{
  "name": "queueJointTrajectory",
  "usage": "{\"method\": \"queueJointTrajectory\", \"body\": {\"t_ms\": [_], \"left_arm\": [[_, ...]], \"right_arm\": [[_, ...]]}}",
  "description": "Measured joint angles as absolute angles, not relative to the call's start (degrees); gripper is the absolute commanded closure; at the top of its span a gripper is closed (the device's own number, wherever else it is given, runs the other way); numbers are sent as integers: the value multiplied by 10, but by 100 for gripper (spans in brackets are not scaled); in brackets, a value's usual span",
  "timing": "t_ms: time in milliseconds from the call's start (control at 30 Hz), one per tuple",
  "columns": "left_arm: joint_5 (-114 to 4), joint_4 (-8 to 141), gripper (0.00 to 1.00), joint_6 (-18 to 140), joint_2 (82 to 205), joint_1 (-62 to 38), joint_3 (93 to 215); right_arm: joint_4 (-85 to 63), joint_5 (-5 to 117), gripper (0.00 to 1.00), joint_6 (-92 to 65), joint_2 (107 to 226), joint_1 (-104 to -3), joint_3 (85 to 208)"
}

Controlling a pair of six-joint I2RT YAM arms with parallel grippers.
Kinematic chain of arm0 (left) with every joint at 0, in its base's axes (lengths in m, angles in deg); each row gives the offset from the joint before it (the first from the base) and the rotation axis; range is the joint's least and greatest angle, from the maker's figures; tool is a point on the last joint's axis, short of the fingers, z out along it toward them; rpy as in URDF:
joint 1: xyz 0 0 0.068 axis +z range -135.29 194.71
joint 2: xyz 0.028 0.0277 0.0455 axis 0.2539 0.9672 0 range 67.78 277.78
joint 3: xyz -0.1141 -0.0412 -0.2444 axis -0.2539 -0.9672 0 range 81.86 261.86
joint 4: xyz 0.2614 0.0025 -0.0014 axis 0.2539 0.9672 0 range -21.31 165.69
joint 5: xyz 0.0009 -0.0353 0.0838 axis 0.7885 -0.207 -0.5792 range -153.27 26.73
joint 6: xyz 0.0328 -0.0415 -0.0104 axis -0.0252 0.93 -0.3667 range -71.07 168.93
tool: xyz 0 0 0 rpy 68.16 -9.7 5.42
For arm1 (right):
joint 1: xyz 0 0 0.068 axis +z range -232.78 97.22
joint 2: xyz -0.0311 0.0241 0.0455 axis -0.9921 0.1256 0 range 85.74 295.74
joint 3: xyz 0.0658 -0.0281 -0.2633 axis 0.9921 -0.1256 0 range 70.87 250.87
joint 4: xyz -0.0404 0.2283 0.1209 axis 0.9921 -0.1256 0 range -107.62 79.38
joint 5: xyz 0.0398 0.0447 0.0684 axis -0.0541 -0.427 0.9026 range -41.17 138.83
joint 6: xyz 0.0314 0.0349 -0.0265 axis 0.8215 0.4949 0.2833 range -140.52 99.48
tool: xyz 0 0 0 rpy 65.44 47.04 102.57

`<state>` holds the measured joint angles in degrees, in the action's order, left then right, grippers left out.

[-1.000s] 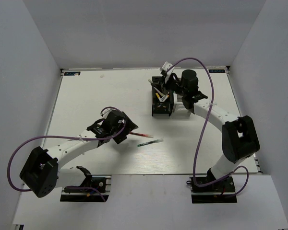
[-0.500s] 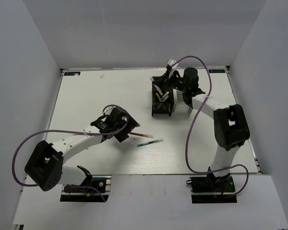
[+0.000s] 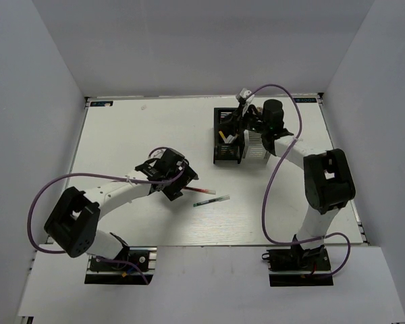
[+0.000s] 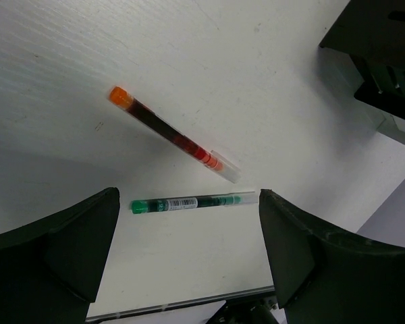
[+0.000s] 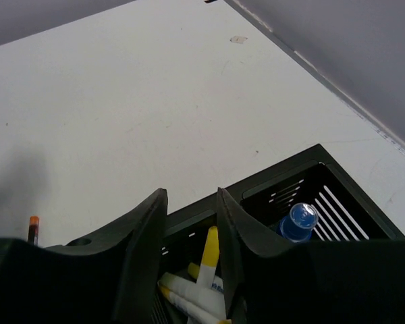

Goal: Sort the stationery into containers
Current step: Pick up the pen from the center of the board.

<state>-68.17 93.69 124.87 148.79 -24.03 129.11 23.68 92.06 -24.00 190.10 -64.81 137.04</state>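
The red pen lies at an angle to my open fingers, so next I should turn my left gripper in line with it and lower it over the red pen's middle [image 3: 199,190] [image 4: 177,137] to close.
A red pen [image 3: 200,190] with an orange end and a green-and-white pen [image 3: 211,200] lie on the table. In the left wrist view the red pen [image 4: 169,131] lies aslant just above the green pen [image 4: 192,202]. My left gripper [image 3: 180,183] is open and empty, and it hovers [image 4: 187,217] over the red pen's orange end. My right gripper [image 3: 239,123] hovers over the black organiser [image 3: 227,140]. Its jaws [image 5: 189,223] stand a narrow gap apart around a yellow-tipped white pen [image 5: 209,251] standing inside. A blue-capped bottle [image 5: 301,219] sits in the neighbouring compartment.
The white-grey organiser [image 3: 256,145] stands right beside the black one, on its right. More yellow-tipped white pens [image 5: 185,290] lie in the black organiser [image 5: 304,165]. The table's near edge [image 4: 189,305] runs just below the green pen. Grey walls enclose the table.
My left gripper has moved a little to the right, towards the two pens. My right gripper has shifted slightly right over the black organiser, and its arm has swung inwards.
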Motion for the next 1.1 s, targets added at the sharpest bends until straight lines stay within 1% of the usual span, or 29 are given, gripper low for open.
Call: {"method": "queueJointTrajectory", "body": {"t_ms": [100,167,233,267,300,400,433,500,533,600,633,667,733,800,833,900,933,967,1067,1100], "left_arm": [[-682,958,6,1261,1510,-240,1313],[-683,989,8,1276,1539,-240,1343],[-683,1023,13,1292,1577,-240,1382],[-683,1037,20,1301,1598,-240,1401],[-683,1047,22,1309,1618,-241,1417],[-685,1086,29,1330,1670,-243,1462],[-686,1097,35,1335,1680,-243,1471],[-687,1117,37,1342,1710,-244,1503],[-687,1122,40,1345,1722,-245,1515],[-688,1131,42,1348,1738,-245,1533],[-688,1135,48,1349,1742,-245,1537],[-688,1138,50,1351,1746,-245,1538],[-687,1145,51,1353,1751,-245,1538],[-686,1150,52,1354,1760,-245,1538],[-682,1152,52,1354,1763,-245,1538],[-681,1153,52,1355,1763,-246,1538],[-681,1154,54,1355,1763,-246,1538],[-681,1155,62,1355,1763,-247,1538],[-680,1162,79,1353,1766,-248,1539],[-680,1163,89,1349,1767,-248,1540]], "right_arm": [[168,928,79,-251,1864,-655,1378],[114,932,84,-263,1826,-660,1388],[62,945,84,-280,1771,-668,1387],[36,956,84,-292,1725,-673,1375],[23,961,84,-299,1700,-676,1365],[-10,980,84,-323,1585,-686,1300],[-20,985,84,-329,1552,-687,1279],[-43,994,84,-339,1504,-689,1241],[-53,997,84,-343,1485,-690,1223],[-74,995,84,-345,1453,-694,1186],[-81,995,84,-345,1440,-697,1171],[-88,990,84,-345,1426,-700,1156],[-101,984,84,-343,1402,-705,1132],[-111,979,81,-341,1385,-710,1119],[-114,977,76,-339,1379,-711,1116],[-121,971,69,-335,1371,-714,1114],[-123,968,66,-333,1367,-716,1113],[-123,966,66,-331,1365,-719,1113],[-124,957,66,-326,1362,-723,1112],[-124,955,66,-325,1362,-724,1112]]}}
